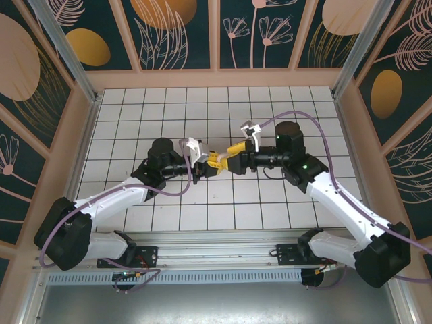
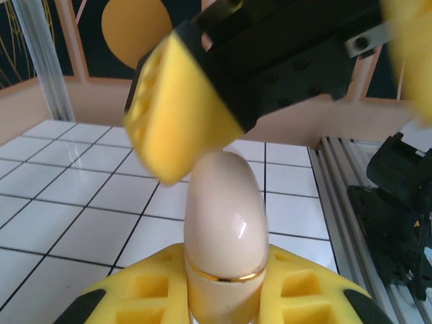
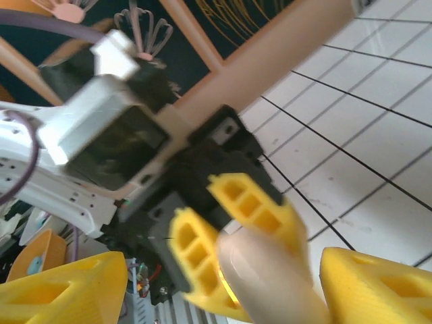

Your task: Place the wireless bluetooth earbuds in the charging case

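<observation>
The robot's left hand is going to tilt down next, then lower the closed case (image 2: pixel 226 216), which it still holds above the table, onto the tiles and let go of it.
The charging case (image 2: pixel 226 216) is a glossy pale-pink, egg-shaped shell with a thin gold band, and it looks closed. My left gripper (image 2: pixel 226 300) is shut on its lower half, holding it above the tiles at mid-table (image 1: pixel 210 162). My right gripper (image 3: pixel 223 270) faces it from the right (image 1: pixel 228 156) and stands open, its yellow fingers (image 3: pixel 378 283) on either side of the case's (image 3: pixel 270 277) free end. One finger sits close to the shell and the other stands well apart. The earbuds are out of view.
The white tiled table (image 1: pixel 135 115) stretches out on all sides of the two grippers. Pink-framed dark patterned walls (image 1: pixel 216 34) enclose it. An aluminium rail (image 1: pixel 216 256) with the arm bases runs along the near edge.
</observation>
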